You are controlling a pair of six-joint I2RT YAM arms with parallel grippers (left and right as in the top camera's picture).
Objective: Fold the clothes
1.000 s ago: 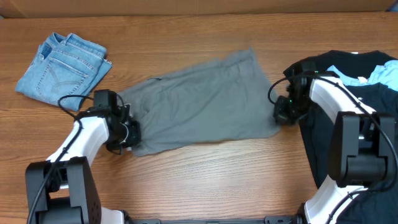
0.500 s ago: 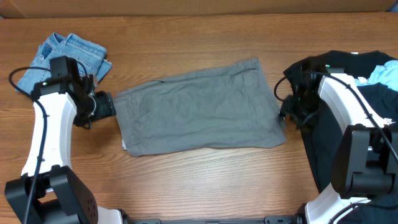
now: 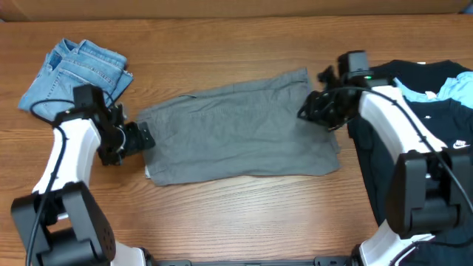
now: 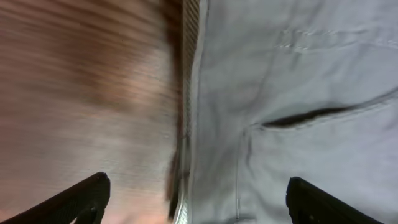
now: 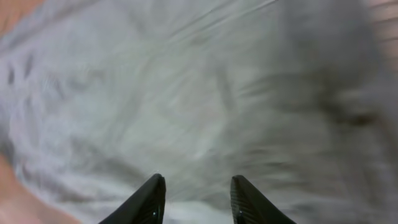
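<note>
Next I need to lower my left gripper and close it on the grey shorts' waistband edge, because that edge runs between its wide-open fingers, with bare wood alongside.
The grey shorts (image 3: 236,137) lie flat in a folded rectangle in the middle of the table. My left gripper (image 3: 143,138) hovers at their left edge. Its fingers (image 4: 81,200) stand wide open over the waistband (image 4: 189,93), with wood on one side and a slit pocket (image 4: 305,116) on the other. My right gripper (image 3: 309,111) is over the shorts' upper right corner. Its jaws are partly open, and only grey cloth (image 5: 186,93) shows beyond the fingertips (image 5: 151,198). The gap of each gripper (image 4: 196,202) (image 5: 198,199) holds nothing.
Folded light-blue jeans (image 3: 74,74) lie at the back left. A heap of black T-shirts (image 3: 436,140) with a light-blue piece (image 3: 452,89) covers the right side under my right arm. Bare wooden table (image 3: 244,214) runs along the front.
The shorts went from slanted to a flat rectangle. My left gripper let go, swung toward the jeans and came back to the left edge. My right gripper moved up and left onto the shorts.
</note>
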